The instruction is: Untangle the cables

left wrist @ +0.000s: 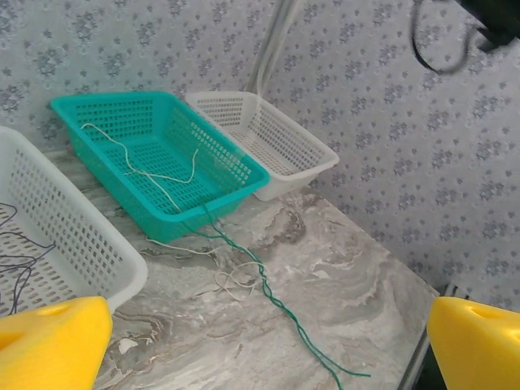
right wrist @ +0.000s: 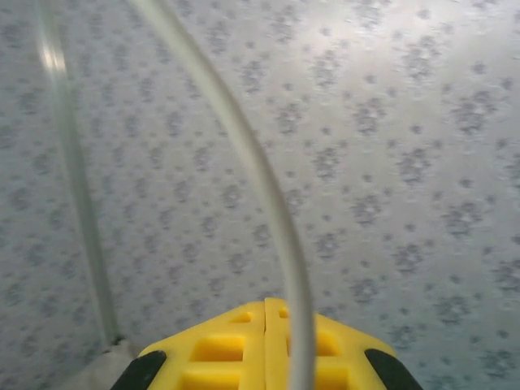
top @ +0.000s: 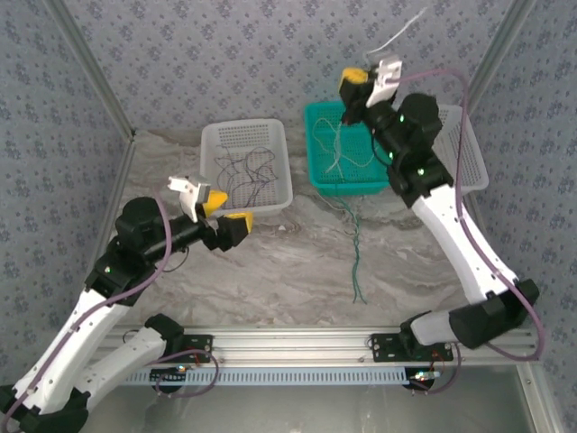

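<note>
The right gripper moves down next, tips its fingers downward over the far end of the teal basket [top: 315, 117] and releases the pale cable, since pale cables already lie inside.
Thin dark blue cables [top: 243, 171] lie tangled in the white basket [top: 216, 135], also at the left edge of the left wrist view [left wrist: 15, 260]. Pale cables [top: 345, 153] lie in the teal basket [top: 315, 117]; a pale loop [left wrist: 236, 280] rests on the table. A dark green cable [top: 358, 262] trails from the teal basket's front down the table, twisted on itself [left wrist: 276, 296]. My left gripper [top: 224, 212] hovers open in front of the white basket, holding nothing [left wrist: 264, 357]. My right gripper [top: 356, 79] is raised above the teal basket, shut on a pale cable [right wrist: 268, 195] that arcs upward.
A second white basket [top: 473, 153] stands at the back right, partly behind the right arm [top: 451, 216]. Patterned walls close in the back and both sides. Marble table surface [top: 270, 271] lies between the baskets and the arm bases.
</note>
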